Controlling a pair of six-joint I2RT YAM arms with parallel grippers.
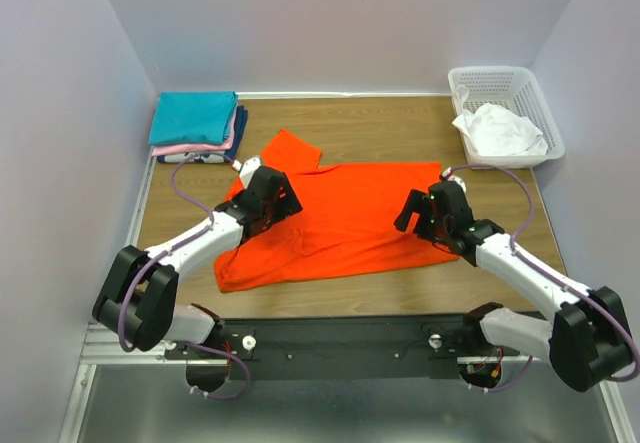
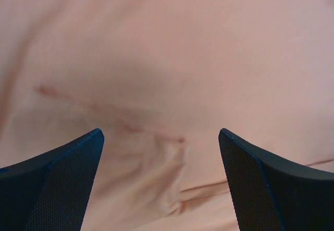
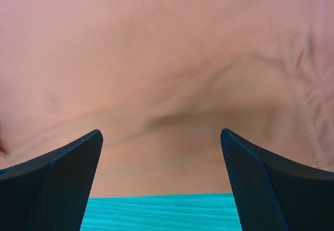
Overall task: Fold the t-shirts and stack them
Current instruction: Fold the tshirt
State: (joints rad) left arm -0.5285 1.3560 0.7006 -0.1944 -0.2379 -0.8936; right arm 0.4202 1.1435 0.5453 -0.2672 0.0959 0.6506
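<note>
The orange-red t-shirt's far sleeve tip (image 1: 286,136) lies outward and sticks out past the t-shirt's body, so the left gripper should reach outward and down next and close on it.
The bright orange-red t-shirt (image 1: 340,218) lies spread flat in the middle of the table. My left gripper (image 1: 283,206) hovers over its left part, open and empty; the left wrist view shows creased cloth (image 2: 167,85) between the wide-apart fingers (image 2: 57,184). My right gripper (image 1: 408,215) is over the shirt's right edge, open and empty; the right wrist view shows cloth (image 3: 167,59) and the shirt's edge with bare table (image 3: 162,213) below it. A folded stack, teal t-shirt (image 1: 194,116) on top with pink, navy and white under it, sits at the back left. A white t-shirt (image 1: 500,129) lies crumpled in the basket.
The white lattice basket (image 1: 525,85) stands at the back right corner. Walls close in the table on the left, back and right. The arm bases sit on a black rail (image 1: 340,341) at the near edge.
</note>
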